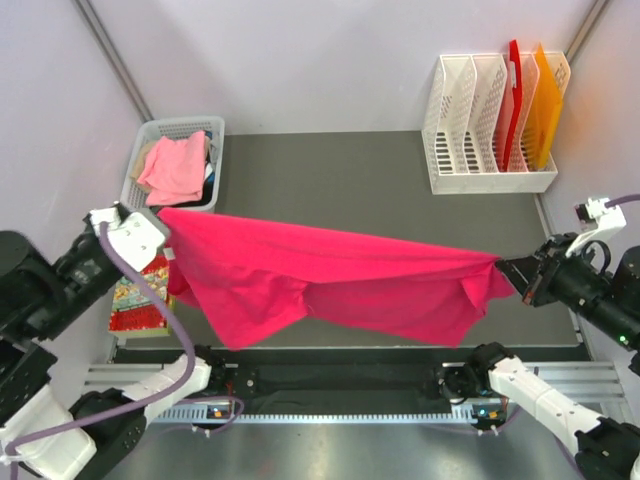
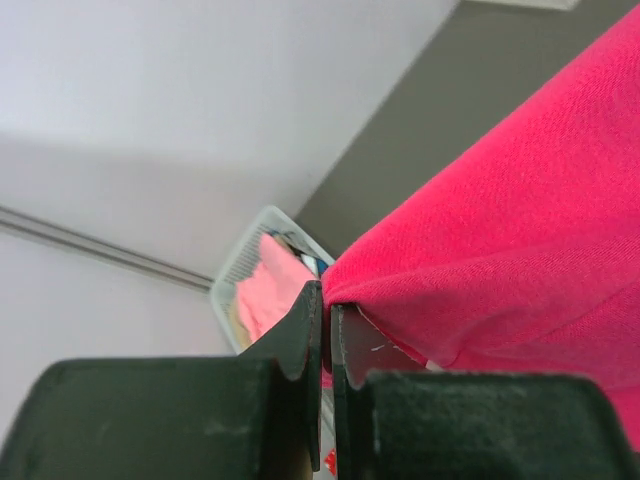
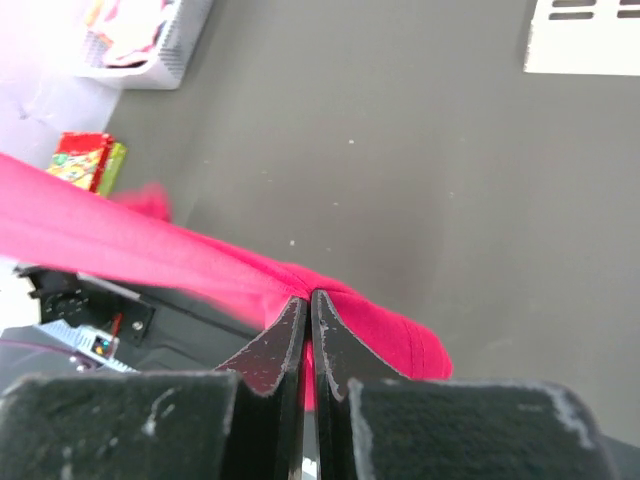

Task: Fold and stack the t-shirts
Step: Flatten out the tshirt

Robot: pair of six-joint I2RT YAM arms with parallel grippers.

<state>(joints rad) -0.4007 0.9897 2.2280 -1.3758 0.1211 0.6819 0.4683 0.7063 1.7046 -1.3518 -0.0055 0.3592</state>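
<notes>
I should lower my left gripper and move it outward first, to get its corner of the magenta-pink t-shirt onto the table (image 1: 238, 192) (image 2: 337, 226) beside the basket.
The bright magenta-pink t-shirt (image 1: 330, 275) hangs stretched in the air between my two grippers, above the dark table. My left gripper (image 1: 165, 232) is shut on its left corner; in the left wrist view the cloth (image 2: 500, 220) runs out from the pinched jaws of that gripper (image 2: 327, 300). My right gripper (image 1: 508, 270) is shut on its right corner; in the right wrist view that gripper (image 3: 309, 297) pinches the cloth (image 3: 380, 325). The paler salmon-pink t-shirt (image 1: 178, 165) lies crumpled in the white basket (image 1: 145, 140) at the back left, and it also shows in the left wrist view (image 2: 270, 285).
A white file rack (image 1: 485, 175) with red and orange boards stands at the back right. A colourful packet (image 1: 140, 300) lies at the left edge of the table, partly under the left arm. Whitish walls close in on both sides.
</notes>
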